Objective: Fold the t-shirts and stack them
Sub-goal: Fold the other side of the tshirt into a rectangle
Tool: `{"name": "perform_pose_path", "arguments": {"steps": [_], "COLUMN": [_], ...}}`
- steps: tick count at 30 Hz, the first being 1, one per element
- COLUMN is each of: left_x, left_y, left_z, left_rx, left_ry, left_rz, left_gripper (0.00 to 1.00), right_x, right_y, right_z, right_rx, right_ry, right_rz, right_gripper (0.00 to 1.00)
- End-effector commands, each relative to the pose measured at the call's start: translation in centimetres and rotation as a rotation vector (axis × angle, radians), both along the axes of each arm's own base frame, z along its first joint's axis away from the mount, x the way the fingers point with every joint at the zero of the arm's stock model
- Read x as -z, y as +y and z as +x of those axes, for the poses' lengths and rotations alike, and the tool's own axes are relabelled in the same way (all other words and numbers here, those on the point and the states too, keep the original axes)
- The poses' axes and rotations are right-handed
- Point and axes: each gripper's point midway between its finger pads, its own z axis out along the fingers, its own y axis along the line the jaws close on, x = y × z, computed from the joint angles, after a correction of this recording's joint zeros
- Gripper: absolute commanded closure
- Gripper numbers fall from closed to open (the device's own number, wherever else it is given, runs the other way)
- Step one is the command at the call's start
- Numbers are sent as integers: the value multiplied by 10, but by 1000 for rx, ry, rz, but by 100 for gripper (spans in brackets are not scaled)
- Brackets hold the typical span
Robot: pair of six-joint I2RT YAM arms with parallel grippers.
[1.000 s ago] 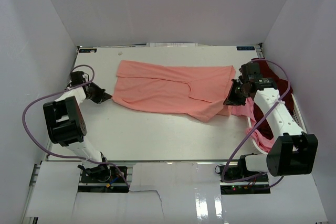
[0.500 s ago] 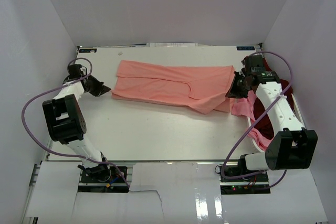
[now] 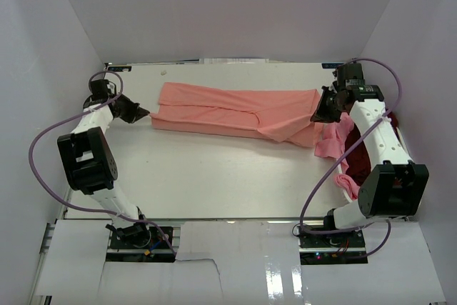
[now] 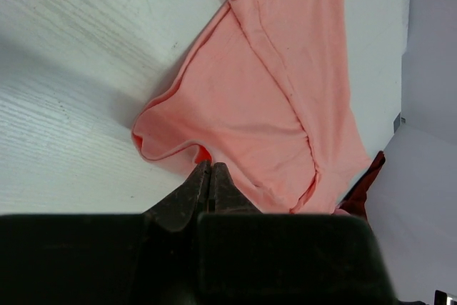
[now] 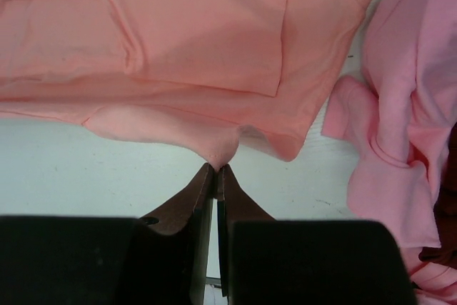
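Note:
My left gripper carries the held cloth outward next and releases it by the far piece's near edge [image 3: 163,104] [image 4: 241,18], which lies outward of the gripper, still uncovered.
A salmon-pink t-shirt [image 3: 228,112] lies stretched across the far half of the table, folded into a long band. My left gripper [image 3: 145,115] is shut on its left edge; in the left wrist view the jaws [image 4: 208,169] pinch the cloth [image 4: 271,105]. My right gripper [image 3: 317,114] is shut on its right edge; in the right wrist view the tips [image 5: 216,169] pinch a fold of the shirt [image 5: 178,41]. A lighter pink t-shirt [image 3: 335,141] and a dark maroon t-shirt [image 3: 360,158] lie bunched at the right, the pink one also in the right wrist view [image 5: 400,126].
A white slotted basket [image 3: 405,149] holds the pink and maroon shirts at the table's right edge. White walls enclose the table on the left, back and right. The white table top [image 3: 214,176] shows in front of the salmon shirt.
Both grippers have moved toward the back of the table and a little outward, pulling the salmon-pink shirt flatter and narrower. The near flap has been drawn up.

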Motion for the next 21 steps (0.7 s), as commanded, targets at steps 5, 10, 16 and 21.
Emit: {"name": "perform_pose_path", "arguments": {"steps": [5, 10, 16, 21], "left_x": [-20, -23, -25, -26], "left_y": [3, 3, -7, -10], "left_z": [24, 39, 53, 62], "left_rx": [-9, 0, 18, 20], "left_ry": [-53, -64, -74, -78], "left_rz": [6, 5, 40, 34], "left_gripper": [100, 100, 100, 100], "right_x": [-10, -2, 2, 5], "right_y": [-6, -7, -9, -8], "right_z": [23, 30, 40, 50], "right_rx": [0, 0, 5, 6], "right_ry": [-39, -21, -17, -12], "right_rz": [-29, -36, -48, -52], "right_gripper": [91, 92, 92, 92]}}
